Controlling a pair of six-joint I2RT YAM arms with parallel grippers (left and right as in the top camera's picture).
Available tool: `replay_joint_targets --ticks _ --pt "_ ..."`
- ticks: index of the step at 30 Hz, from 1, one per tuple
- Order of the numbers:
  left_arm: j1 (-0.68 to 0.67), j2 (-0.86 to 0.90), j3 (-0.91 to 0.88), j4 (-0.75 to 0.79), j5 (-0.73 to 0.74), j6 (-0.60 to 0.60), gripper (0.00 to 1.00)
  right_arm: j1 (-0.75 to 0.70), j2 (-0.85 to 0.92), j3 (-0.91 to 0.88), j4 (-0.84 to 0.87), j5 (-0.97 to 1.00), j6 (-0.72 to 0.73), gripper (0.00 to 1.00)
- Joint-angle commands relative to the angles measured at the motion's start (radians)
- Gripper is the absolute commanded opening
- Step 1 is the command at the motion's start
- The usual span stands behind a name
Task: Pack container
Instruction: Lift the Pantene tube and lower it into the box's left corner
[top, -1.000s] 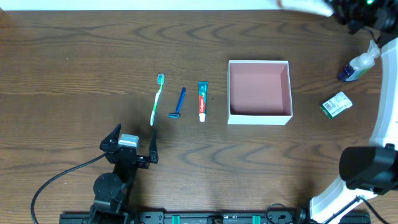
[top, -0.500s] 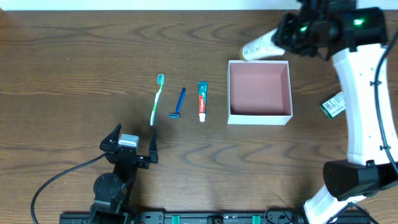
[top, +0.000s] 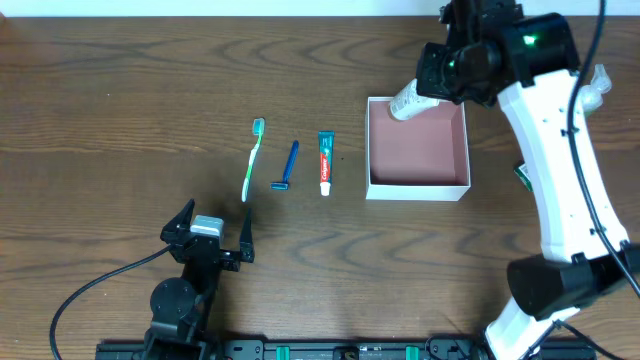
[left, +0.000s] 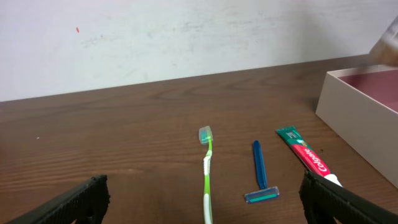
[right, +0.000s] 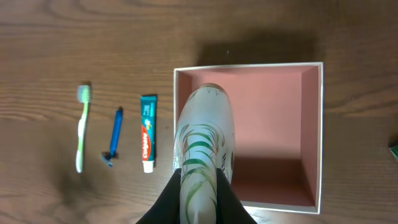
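My right gripper lowers the white bottle into the open container (top: 417, 184) next, shifting toward the container's far corner by the toothpaste tube.
The container (top: 417, 184) is a square shallow box with white walls and a dusty-pink inside, right of centre; it also shows in the right wrist view (right: 311, 124) and at the right edge of the left wrist view (left: 354, 99). My right gripper (right: 200, 193) is shut on a white bottle with green leaf print (right: 202, 143) and holds it above the container's far-left corner (top: 410, 100). My left gripper (top: 212, 222) is open and empty near the front edge, right by the toothbrush's near end.
A green toothbrush (top: 252, 160), a blue razor (top: 287, 166) and a toothpaste tube (top: 324, 162) lie in a row left of the container. A green-and-white packet (top: 520, 173) peeks out behind the right arm.
My right arm has swung in from the far right with the white bottle and now holds it over the container's far-left corner. The left arm has not moved.
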Motion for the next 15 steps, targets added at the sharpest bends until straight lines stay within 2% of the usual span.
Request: replay_joint_targets --ticks 1,15 --pt "0.006 -0.006 -0.032 -0.015 -0.001 0.016 0.98 0.014 0.06 0.014 0.01 0.011 -0.002 0.01" --pt "0.006 -0.006 -0.032 -0.015 -0.001 0.016 0.98 0.019 0.209 0.014 0.082 -0.052 0.009 0.01"
